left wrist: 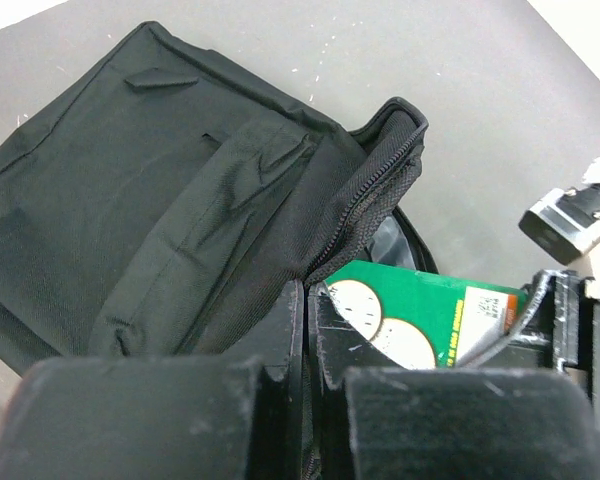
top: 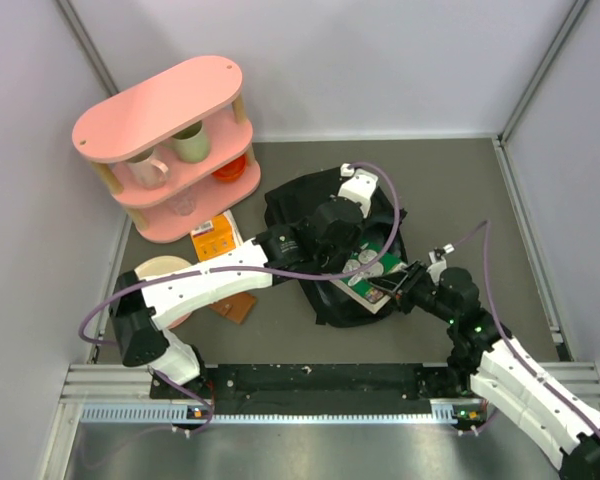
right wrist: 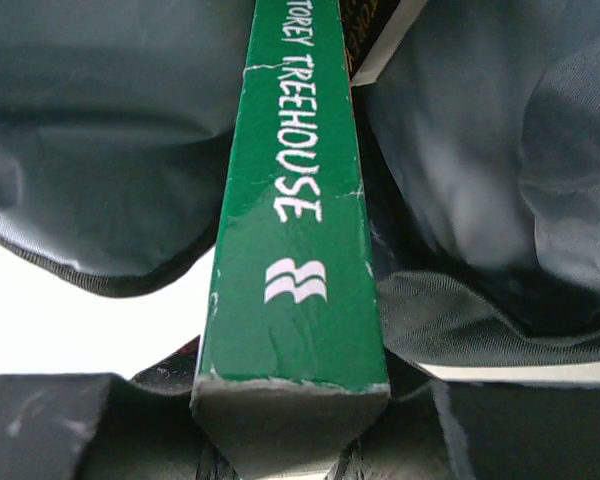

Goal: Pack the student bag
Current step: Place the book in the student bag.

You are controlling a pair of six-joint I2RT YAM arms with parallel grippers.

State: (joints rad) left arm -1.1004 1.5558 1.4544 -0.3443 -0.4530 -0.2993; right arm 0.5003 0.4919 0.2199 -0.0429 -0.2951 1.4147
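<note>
The robot's right gripper needs to carry the green book away from the robot's base next, deeper into the bag's opening [right wrist: 358,90], toward the dark book inside.
The student bag [top: 298,212], a black floppy backpack, lies in the middle of the table with its mouth open toward the right. In the left wrist view, my left gripper [left wrist: 310,335] is shut on the zip edge of the bag [left wrist: 130,190] and holds the opening up. My right gripper [top: 400,287] is shut on a green book [top: 366,274] that lies partly inside the bag's mouth. In the right wrist view, the book's spine [right wrist: 295,200] runs away from the gripper [right wrist: 290,405] into the grey lining [right wrist: 100,150]. The book's cover [left wrist: 420,320] shows beside my left fingers.
A pink three-tier shelf [top: 170,140] with mugs stands at the back left. An orange book [top: 215,239], a brown object [top: 236,306] and a beige plate [top: 158,269] lie left of the bag. Walls close in on the left, back and right.
</note>
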